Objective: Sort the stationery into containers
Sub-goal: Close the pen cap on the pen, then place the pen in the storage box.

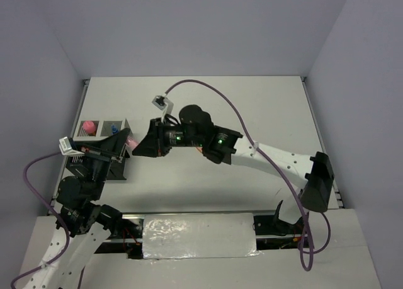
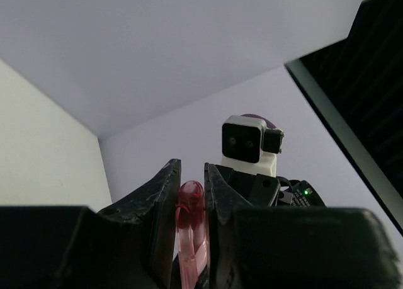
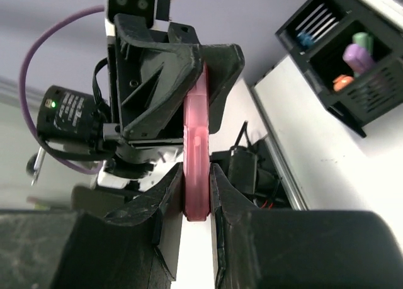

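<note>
I should next swing my left gripper away from my right gripper, turn down over the black section with the blue item and let go, as the section's neighbour is fuller.
A translucent pink pen hangs in the air between both grippers, beside the containers. My left gripper is shut on one end; in the left wrist view the pen sits tight between the jaws of that gripper. My right gripper is shut on the other end. In the right wrist view the pen runs from my right gripper up into the left gripper. A black compartment holds purple, green and orange items.
The white compartments hold a pink-capped item and a blue-capped one. The black compartments lie mostly under my left arm. The right arm stretches across the white table from the right. Grey walls enclose the table.
</note>
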Robot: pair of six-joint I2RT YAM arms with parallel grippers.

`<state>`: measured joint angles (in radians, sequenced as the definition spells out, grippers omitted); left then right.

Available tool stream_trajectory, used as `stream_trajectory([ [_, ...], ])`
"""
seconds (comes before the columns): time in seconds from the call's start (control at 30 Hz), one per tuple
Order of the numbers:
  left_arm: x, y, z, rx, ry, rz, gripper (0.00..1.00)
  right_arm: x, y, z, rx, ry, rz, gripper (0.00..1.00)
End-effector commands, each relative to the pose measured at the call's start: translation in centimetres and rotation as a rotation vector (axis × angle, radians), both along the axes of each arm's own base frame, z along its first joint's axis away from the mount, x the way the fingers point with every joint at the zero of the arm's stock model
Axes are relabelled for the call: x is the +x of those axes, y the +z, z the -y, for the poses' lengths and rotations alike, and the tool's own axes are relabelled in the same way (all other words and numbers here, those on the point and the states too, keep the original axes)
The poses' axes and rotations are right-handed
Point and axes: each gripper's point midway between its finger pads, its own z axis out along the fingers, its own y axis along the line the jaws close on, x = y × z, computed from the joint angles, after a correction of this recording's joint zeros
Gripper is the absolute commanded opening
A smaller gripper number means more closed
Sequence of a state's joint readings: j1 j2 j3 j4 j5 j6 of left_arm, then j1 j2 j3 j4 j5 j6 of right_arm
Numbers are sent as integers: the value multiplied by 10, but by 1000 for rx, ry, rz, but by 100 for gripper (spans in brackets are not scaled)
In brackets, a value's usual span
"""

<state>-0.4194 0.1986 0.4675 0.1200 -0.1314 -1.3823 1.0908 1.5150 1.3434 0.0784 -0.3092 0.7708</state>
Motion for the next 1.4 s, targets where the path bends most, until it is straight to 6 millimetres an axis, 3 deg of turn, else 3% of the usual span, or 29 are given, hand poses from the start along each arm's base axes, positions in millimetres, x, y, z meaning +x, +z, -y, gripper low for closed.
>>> stream_trajectory([
  [0.0,-34,-15,48,149,-291,68,0,41,66,-17,110,-64,128,0],
  [0.03,-35,-15,50,171,-296,88,0,43,58,-27,90,-45,119,0],
  [0.1,-38,-19,60,200,-360,97,0,40,60,-32,102,-6,109,0],
  [0.17,-37,-25,63,235,-364,92,0,43,43,-34,68,-7,84,0],
  [0.23,-28,-16,48,338,-241,93,0,43,42,-23,73,-23,100,0],
  [0.27,-22,-39,40,423,-201,-18,0,43,14,-17,30,-28,75,0],
  [0.3,-18,-23,25,457,-112,-29,0,53,12,-6,39,-60,80,0],
  [0.33,-16,-28,19,542,-81,-41,0,55,17,7,53,-78,85,0],
  [0.37,-17,-34,17,593,-87,-74,0,59,-9,16,15,-93,51,0],
  [0.43,-21,-19,13,635,-71,-34,0,69,-7,33,42,-114,55,0],
  [0.47,-21,-18,13,642,-71,-30,0,70,-17,37,29,-110,47,0],
  [0.53,-24,-12,17,656,-94,5,0,73,-18,42,18,-99,64,0],
  [0.77,-34,-25,34,688,-203,55,0,77,-6,52,-20,-81,158,0],
  [1.1,-52,-12,37,776,-260,137,0,75,-8,62,-39,34,240,0],
  [1.3,-53,-11,38,786,-263,158,0,78,-9,59,-29,57,241,0],
  [1.33,-50,-13,36,787,-248,142,0,77,-8,58,-27,67,244,1],
  [1.37,-49,-15,33,787,-238,118,0,78,-9,58,-29,68,239,13],
])
